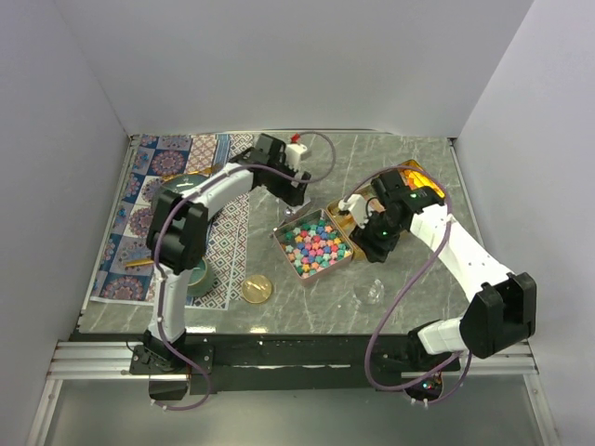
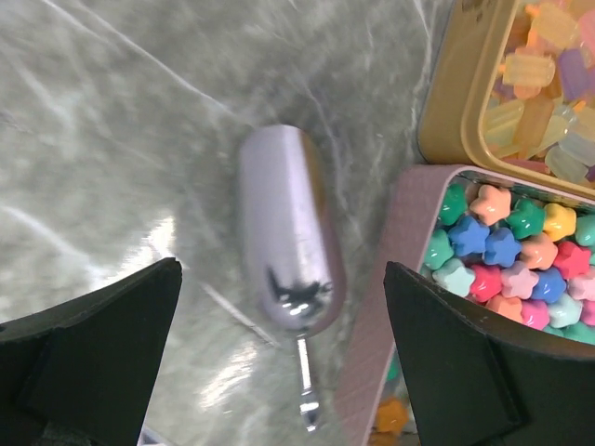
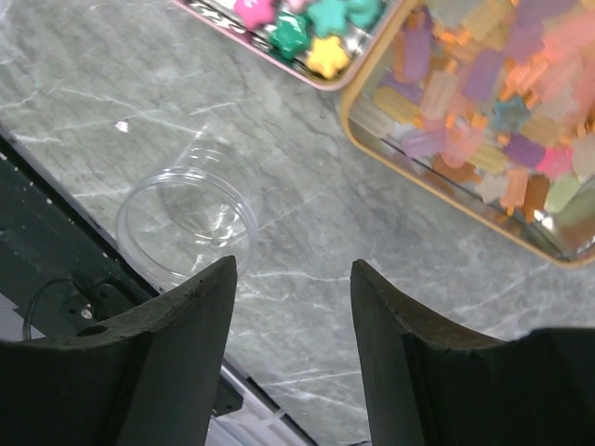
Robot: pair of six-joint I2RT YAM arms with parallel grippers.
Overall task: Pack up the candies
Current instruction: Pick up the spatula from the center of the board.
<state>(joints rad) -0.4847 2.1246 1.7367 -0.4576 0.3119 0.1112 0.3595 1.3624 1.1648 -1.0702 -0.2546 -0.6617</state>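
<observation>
My left gripper needs to lower its open fingers around the scoop's wide part (image 2: 299, 286) near the thin rod next and then close, because the metal scoop (image 2: 288, 232) is centred below them.
Pastel star candies (image 1: 314, 243) fill a pink tray (image 1: 342, 261) at the table's middle; they also show in the left wrist view (image 2: 502, 246). Translucent gummy candies (image 3: 483, 84) lie in a gold tin (image 3: 437, 190) beside it, mostly under my right arm from above. My left gripper (image 2: 281, 274) is open just behind the tray's far-left corner. It hangs over a shiny metal scoop (image 2: 288, 232) that lies on the marble, apart from both fingers. My right gripper (image 3: 293, 269) is open with nothing in it, over bare marble between the tin and a clear cup (image 3: 186, 218).
A gold round lid (image 1: 257, 288) lies in front of the tray. A patterned mat (image 1: 139, 214) at the left carries a green cup (image 1: 200, 279). The clear cup (image 1: 370, 293) stands near the table's front edge. White walls enclose the table.
</observation>
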